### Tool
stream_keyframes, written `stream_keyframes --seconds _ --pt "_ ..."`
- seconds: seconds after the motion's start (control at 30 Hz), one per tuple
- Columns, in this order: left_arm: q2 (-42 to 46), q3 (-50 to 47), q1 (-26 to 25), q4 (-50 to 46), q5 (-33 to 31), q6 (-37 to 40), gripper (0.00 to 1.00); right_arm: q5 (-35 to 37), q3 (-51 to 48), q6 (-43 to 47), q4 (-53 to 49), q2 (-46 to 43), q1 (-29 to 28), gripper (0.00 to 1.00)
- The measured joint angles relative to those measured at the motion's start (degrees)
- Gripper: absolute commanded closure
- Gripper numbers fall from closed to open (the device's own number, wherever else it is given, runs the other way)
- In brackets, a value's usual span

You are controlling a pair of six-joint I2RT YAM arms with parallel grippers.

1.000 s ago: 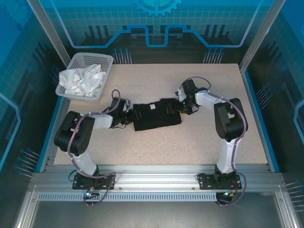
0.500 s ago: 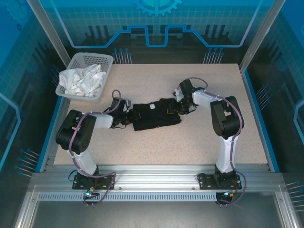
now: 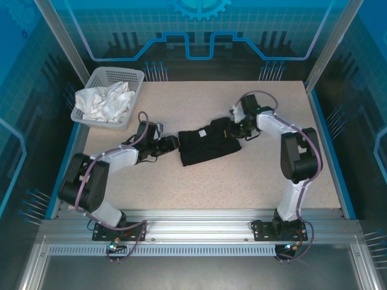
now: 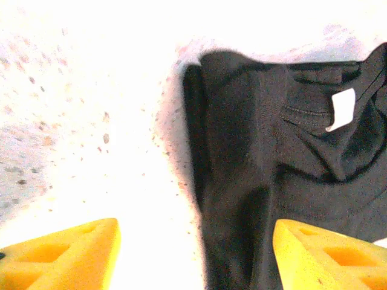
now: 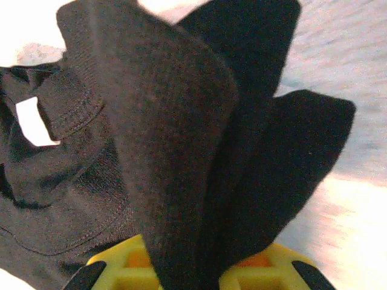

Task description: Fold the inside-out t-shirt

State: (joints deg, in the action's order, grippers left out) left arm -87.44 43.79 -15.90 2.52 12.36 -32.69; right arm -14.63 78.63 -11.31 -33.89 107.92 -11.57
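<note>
My right gripper holds the raised fold. Next I should drag the fold outward toward the bare far table corner [image 3: 294, 101] opposite the basket and release it there.
The inside-out t-shirt [image 3: 208, 145] lies folded in a black rectangle at mid-table, its white neck label [image 3: 203, 133] facing up. My left gripper [image 3: 174, 144] sits just off its left end. In the left wrist view that gripper [image 4: 196, 257] is open, its yellow fingers [image 4: 66, 257] wide apart, and the t-shirt's [image 4: 260, 157] edge lies on the table between them. My right gripper [image 3: 232, 129] is at the t-shirt's right end. In the right wrist view it [image 5: 205, 272] is shut on a raised fold of the t-shirt [image 5: 175, 121].
A grey plastic basket [image 3: 134, 76] holding a crumpled white cloth [image 3: 104, 103] stands at the table's far left corner. Bare speckled tabletop [image 3: 211, 187] stretches in front of the t-shirt and to the far right.
My left gripper has opened, let go of the t-shirt and drawn back left. My right gripper has shut on the t-shirt's right end and pulled the t-shirt a little to the right.
</note>
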Motion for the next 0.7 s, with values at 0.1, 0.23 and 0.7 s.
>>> stream_keyframes --seconds 0.1,0.23,0.7 --pt "6.8 0.0 0.0 -2.3 -2.4 1.3 0.25 6.3 1.3 4.5 -3.9 -3.8 4.5 1.00" --pt "13.6 -0.6 0.0 -4.0 -4.2 2.3 0.24 16.1 4.0 9.3 -7.2 -6.3 11.5 0.99" --pt "20.8 -7.4 0.0 -7.5 -5.3 2.6 0.23 42.4 13.9 20.2 -8.1 -1.9 20.6 0.98"
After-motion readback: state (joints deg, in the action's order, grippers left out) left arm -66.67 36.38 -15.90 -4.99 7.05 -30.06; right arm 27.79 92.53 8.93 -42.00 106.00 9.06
